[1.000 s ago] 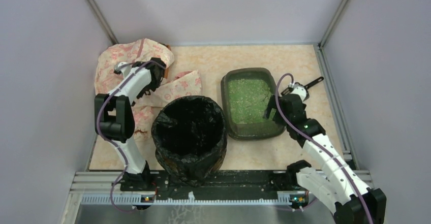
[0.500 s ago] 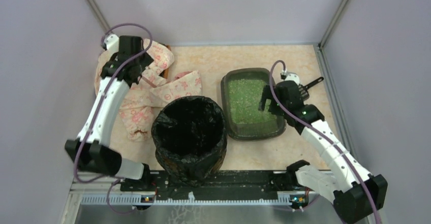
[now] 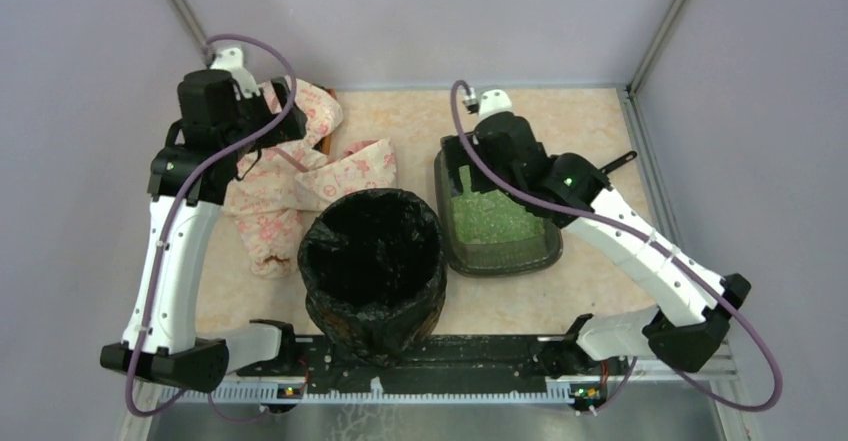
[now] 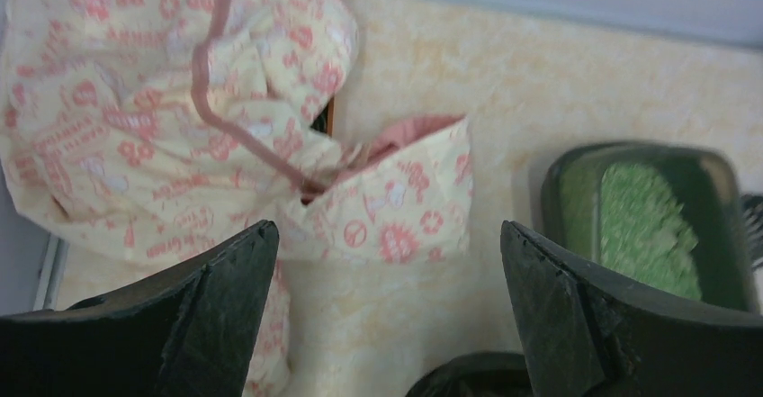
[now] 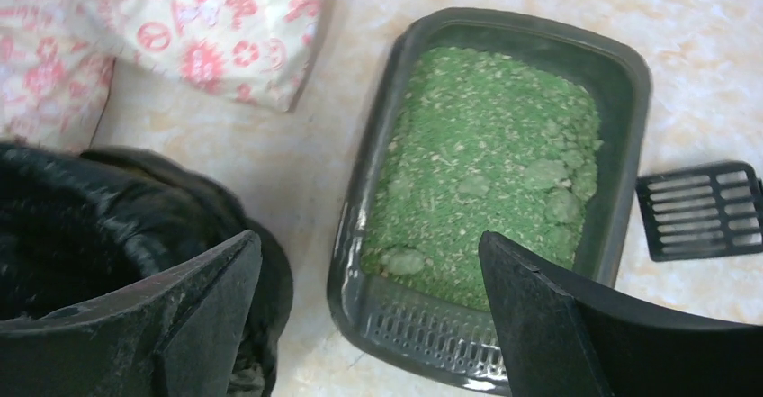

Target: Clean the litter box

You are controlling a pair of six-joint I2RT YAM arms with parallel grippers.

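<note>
Next, my right gripper will move back down toward the bin, onto its box-side rim (image 3: pixel 434 225) (image 5: pixel 133 219), because that rim lies below it and to its left in the top view.
The litter box (image 3: pixel 500 259), a dark grey-green tray of green litter, lies right of centre on the table. It also shows in the right wrist view (image 5: pixel 517 23) with several pale clumps (image 5: pixel 544 176) in the litter, and in the left wrist view (image 4: pixel 558 190). My right gripper (image 3: pixel 487 161) hangs open and empty high above the box's far left part (image 5: pixel 370 237). My left gripper (image 3: pixel 262 126) is open and empty, raised above the patterned cloth (image 4: pixel 389 228). A black slotted scoop (image 5: pixel 702 208) lies on the table right of the box (image 3: pixel 620 161).
A round bin lined with a black bag (image 3: pixel 372 271) stands at front centre, close to the box's left side (image 5: pixel 108 235). A cream cloth with red print (image 3: pixel 300 176) lies crumpled at the back left (image 4: pixel 180 100). Grey walls close the table in on three sides.
Both arms have risen. The left gripper lifted off the cloth and moved left. The right gripper swung from the box's right side to above its far left part.
</note>
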